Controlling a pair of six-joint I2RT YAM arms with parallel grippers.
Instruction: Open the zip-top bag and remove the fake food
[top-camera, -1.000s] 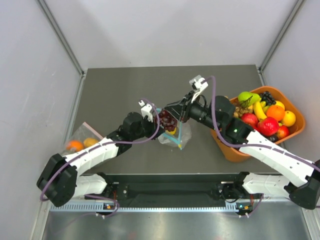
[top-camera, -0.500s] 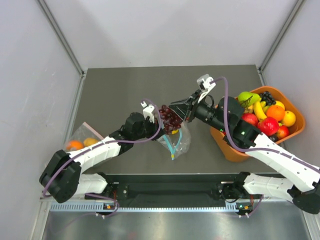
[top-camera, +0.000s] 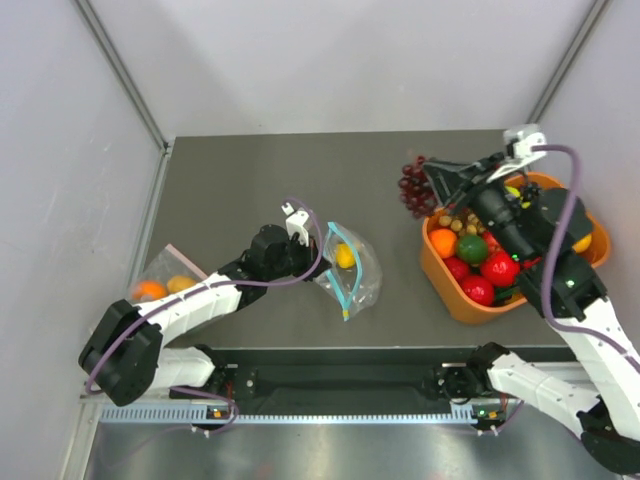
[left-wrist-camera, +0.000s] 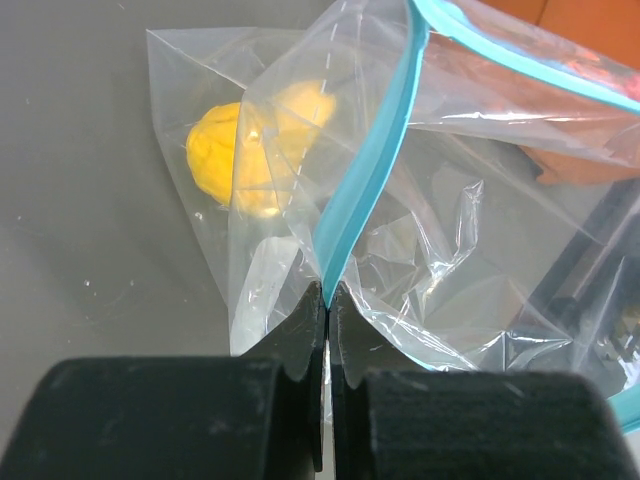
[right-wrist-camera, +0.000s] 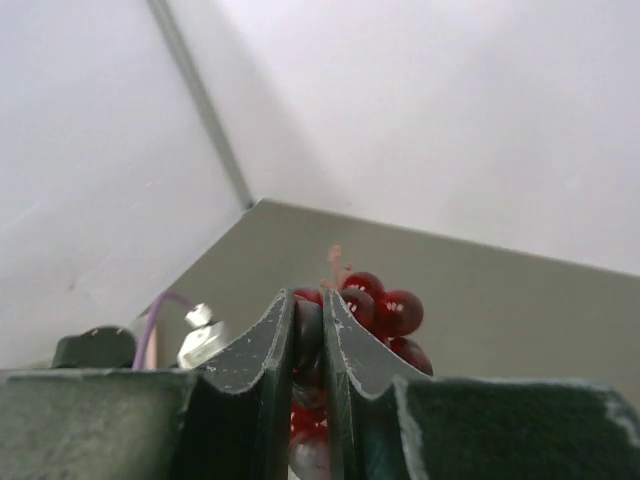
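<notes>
The grape bunch (top-camera: 412, 187) still hangs outside the basket, so I will swing my right gripper to the right in the top view, then down over the orange basket's far end (top-camera: 542, 181).
The zip-top bag (top-camera: 358, 272) lies in the middle of the table, its mouth with the teal strip held open. My left gripper (top-camera: 316, 248) (left-wrist-camera: 327, 295) is shut on that teal strip (left-wrist-camera: 365, 195). A yellow lemon (top-camera: 344, 256) (left-wrist-camera: 240, 155) sits inside the bag. My right gripper (top-camera: 432, 185) (right-wrist-camera: 308, 300) is shut on the dark red-purple grape bunch (top-camera: 412, 187) (right-wrist-camera: 388, 308). It holds the bunch in the air, just left of the orange basket's far corner.
An orange basket (top-camera: 440, 272) at the right holds several plastic fruits. A second clear bag (top-camera: 165, 283) with a pinkish strip and orange fruits lies at the table's left edge, beside the left arm.
My right gripper has carried the grape bunch out of the bag's mouth, up and to the right, as far as the basket. The left gripper has kept its hold on the strip.
</notes>
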